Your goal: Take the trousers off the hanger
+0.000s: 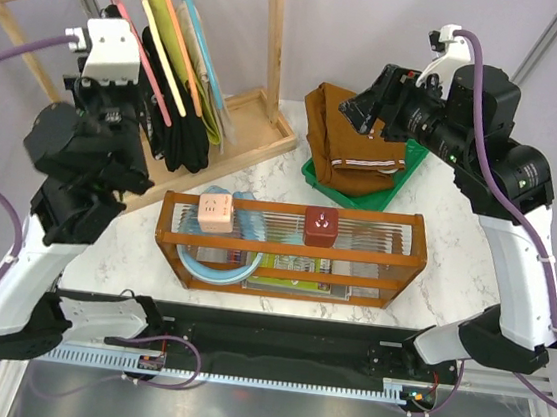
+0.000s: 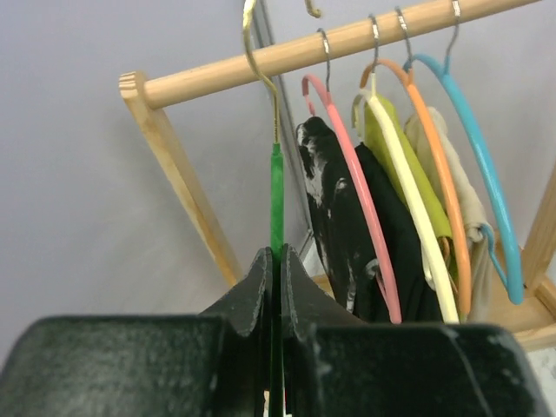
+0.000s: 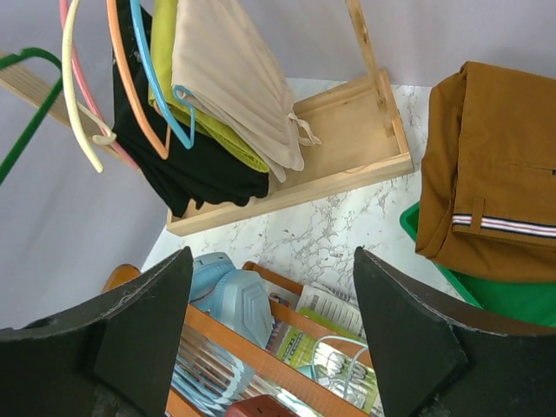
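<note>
My left gripper goes outward and to the left in the top view and releases the hanger next, since the bar's bare part (image 2: 204,76) lies that way from it.
My left gripper (image 2: 276,261) is shut on the stem of the bare green hanger (image 2: 276,195). The hanger's gold hook (image 2: 258,61) reaches up across the wooden rail (image 2: 347,39); I cannot tell if it rests on it. In the top view this gripper (image 1: 91,16) sits at the rail's left end. The rust-brown trousers (image 1: 352,141) lie folded on a green tray (image 1: 408,173), off the hanger, striped waistband showing. My right gripper (image 1: 355,110) hovers beside them, open and empty (image 3: 274,304). The right wrist view shows the trousers (image 3: 495,165) at right and the green hanger (image 3: 26,113) at far left.
The wooden rack (image 1: 257,131) holds pink, yellow, orange and blue hangers with a black garment (image 1: 177,127), an olive one and a beige one (image 3: 234,78). A wooden crate (image 1: 287,270) in front holds two plug cubes, pale blue headphones (image 3: 230,300) and magazines.
</note>
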You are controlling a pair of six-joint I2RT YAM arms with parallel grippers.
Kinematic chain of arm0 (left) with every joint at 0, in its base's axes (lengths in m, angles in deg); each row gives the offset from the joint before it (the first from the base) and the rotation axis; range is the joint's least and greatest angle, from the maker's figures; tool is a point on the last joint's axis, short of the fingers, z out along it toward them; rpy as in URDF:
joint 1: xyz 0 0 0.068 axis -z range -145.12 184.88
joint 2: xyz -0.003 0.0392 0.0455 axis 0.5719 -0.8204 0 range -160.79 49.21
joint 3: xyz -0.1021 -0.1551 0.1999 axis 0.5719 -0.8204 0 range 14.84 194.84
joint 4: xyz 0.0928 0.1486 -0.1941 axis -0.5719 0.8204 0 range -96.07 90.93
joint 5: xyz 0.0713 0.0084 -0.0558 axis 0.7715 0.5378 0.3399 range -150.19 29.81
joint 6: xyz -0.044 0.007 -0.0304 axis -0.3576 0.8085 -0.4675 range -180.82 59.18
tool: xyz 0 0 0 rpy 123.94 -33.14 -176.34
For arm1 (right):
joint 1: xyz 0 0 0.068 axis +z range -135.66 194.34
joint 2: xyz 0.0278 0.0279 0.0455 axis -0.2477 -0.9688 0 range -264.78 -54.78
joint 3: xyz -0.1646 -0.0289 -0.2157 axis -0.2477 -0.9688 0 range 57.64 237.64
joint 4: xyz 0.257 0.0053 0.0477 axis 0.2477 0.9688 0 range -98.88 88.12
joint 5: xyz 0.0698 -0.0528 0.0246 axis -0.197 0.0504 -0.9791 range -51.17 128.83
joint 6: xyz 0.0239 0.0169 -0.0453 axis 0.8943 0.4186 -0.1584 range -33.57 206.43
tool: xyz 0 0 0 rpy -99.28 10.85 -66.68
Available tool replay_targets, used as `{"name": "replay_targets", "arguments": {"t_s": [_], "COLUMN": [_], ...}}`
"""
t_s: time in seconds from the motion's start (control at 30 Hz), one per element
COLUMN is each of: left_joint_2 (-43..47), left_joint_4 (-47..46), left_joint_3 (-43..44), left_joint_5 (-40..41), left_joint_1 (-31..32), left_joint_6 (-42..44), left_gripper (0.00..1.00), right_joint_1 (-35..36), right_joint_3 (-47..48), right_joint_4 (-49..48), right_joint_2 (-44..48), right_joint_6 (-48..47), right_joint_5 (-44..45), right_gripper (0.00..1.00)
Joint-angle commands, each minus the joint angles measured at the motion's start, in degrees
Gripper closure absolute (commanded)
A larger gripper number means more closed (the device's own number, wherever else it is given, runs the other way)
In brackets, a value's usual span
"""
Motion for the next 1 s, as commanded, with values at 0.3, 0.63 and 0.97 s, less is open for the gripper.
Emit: {"name": "replay_targets", "arguments": {"t_s": [0.3,0.63,0.97], "left_joint_2": [-12.79,-19.12,-22.73], "left_joint_4": [30.91,30.84,30.58], "left_joint_3": [19.81,22.99,28.53], "left_joint_5": [-28.92,-45.12,-46.27], "left_joint_1": [-31.31,-51.26,-54.89], "left_joint_6": [-34.98,-45.54,-47.74], "left_gripper": [0.98,0.98,0.98], "right_joint_1": [-0.10,-0.02,-0.11], "right_joint_3": [1.45,2.51,3.91], "right_joint_4": [3.00,4.59,4.76], "right_joint_2": [-1.88,-2.67,-4.51], "right_joint_6": [-0.49,1.01,1.10], "right_joint_5": [-5.27,-7.20,-7.38], "right_gripper": [0.19,0.19,0.19]}}
